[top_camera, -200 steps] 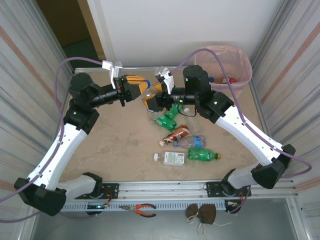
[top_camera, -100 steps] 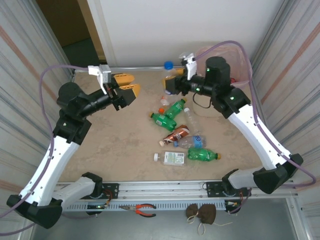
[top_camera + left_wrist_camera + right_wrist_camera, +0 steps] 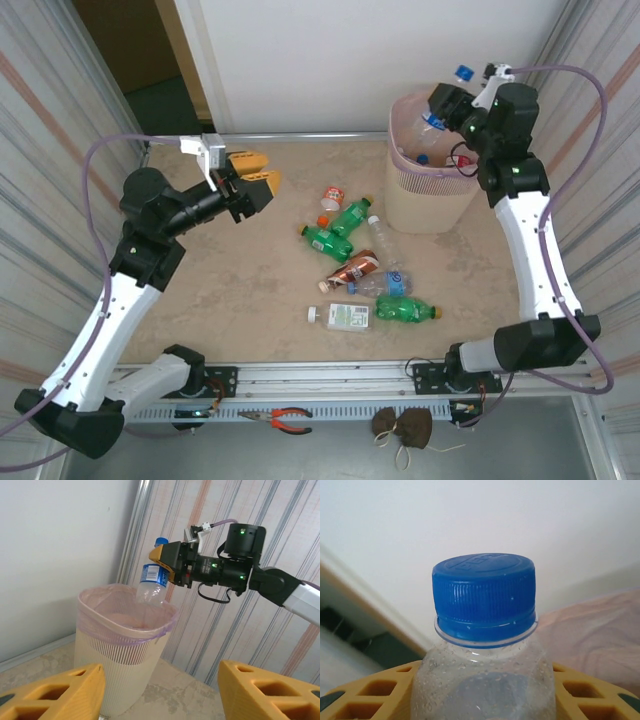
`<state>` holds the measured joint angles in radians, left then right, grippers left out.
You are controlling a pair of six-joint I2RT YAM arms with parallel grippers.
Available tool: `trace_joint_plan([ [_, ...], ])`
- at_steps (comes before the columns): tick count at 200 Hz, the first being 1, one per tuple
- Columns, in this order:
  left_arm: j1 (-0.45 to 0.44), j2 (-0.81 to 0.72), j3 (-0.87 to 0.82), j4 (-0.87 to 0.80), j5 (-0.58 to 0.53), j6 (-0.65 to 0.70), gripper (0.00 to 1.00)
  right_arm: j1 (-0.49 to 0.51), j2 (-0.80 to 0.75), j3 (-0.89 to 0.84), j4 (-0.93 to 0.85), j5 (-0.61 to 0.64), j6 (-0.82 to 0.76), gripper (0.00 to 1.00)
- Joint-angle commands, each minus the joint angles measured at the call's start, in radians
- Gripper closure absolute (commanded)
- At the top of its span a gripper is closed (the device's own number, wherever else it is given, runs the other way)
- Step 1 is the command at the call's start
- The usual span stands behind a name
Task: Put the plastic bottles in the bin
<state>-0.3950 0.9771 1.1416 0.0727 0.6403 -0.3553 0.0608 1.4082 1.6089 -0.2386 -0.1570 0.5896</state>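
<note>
The clear plastic bottle [image 3: 461, 74] already hangs over the bin's opening [image 3: 422, 146]. I should next lower my right gripper into that opening, fingers tipping downward, and release the bottle.
My right gripper [image 3: 447, 100] is shut on a clear plastic bottle [image 3: 461, 74] with a blue cap, holding it upright over the bin's mouth. The left wrist view shows the same bottle [image 3: 151, 582] hanging just above the beige bin [image 3: 120, 650] with its pink liner. In the right wrist view the bottle's cap [image 3: 485, 595] rises between my yellow fingers [image 3: 375, 697]. My left gripper [image 3: 256, 178] is open and empty, raised over the table's left side, its fingers [image 3: 272, 692] wide apart. Several bottles lie mid-table: green [image 3: 350, 215], brown [image 3: 350, 270], white-labelled [image 3: 345, 316].
The bin [image 3: 430, 195] stands at the far right corner and holds a few bottles [image 3: 428, 157]. Corrugated walls close in on both sides. Pliers [image 3: 285, 420] and a small brown pouch [image 3: 405, 427] lie below the front rail.
The left gripper opened and drew back to the left. The right arm swung the blue-capped bottle from mid-table up and right to over the bin.
</note>
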Motion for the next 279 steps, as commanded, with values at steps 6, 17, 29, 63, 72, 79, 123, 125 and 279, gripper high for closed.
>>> trace_joint_plan([
  [6, -0.001, -0.006, -0.012, 0.037, -0.011, -0.014, 0.39, -0.055, 0.086, 0.007, 0.082, 0.117, 0.287, 0.61],
  [17, -0.001, -0.006, -0.02, 0.044, -0.012, -0.018, 0.39, -0.057, 0.121, 0.013, 0.075, 0.191, 0.412, 0.61],
  [29, -0.001, -0.006, -0.025, 0.048, -0.013, -0.022, 0.39, -0.056, 0.167, 0.043, 0.029, 0.245, 0.534, 0.61],
  [63, 0.0, -0.01, -0.037, 0.053, -0.016, -0.032, 0.39, -0.032, 0.311, 0.141, -0.108, 0.352, 0.842, 0.58],
  [72, -0.001, -0.01, -0.043, 0.057, -0.016, -0.035, 0.39, -0.019, 0.34, 0.155, -0.122, 0.375, 0.892, 0.57],
  [79, -0.001, -0.011, -0.047, 0.06, -0.016, -0.039, 0.39, -0.007, 0.365, 0.169, -0.135, 0.402, 0.925, 0.55],
  [123, -0.001, -0.014, -0.067, 0.064, -0.022, -0.047, 0.39, 0.051, 0.509, 0.243, -0.189, 0.482, 1.084, 0.52],
  [125, -0.001, -0.014, -0.067, 0.064, -0.024, -0.047, 0.39, 0.053, 0.515, 0.247, -0.191, 0.481, 1.09, 0.52],
  [279, 0.0, -0.014, -0.099, 0.088, -0.032, -0.073, 0.38, 0.047, 0.684, 0.437, -0.401, 0.436, 1.168, 0.19],
])
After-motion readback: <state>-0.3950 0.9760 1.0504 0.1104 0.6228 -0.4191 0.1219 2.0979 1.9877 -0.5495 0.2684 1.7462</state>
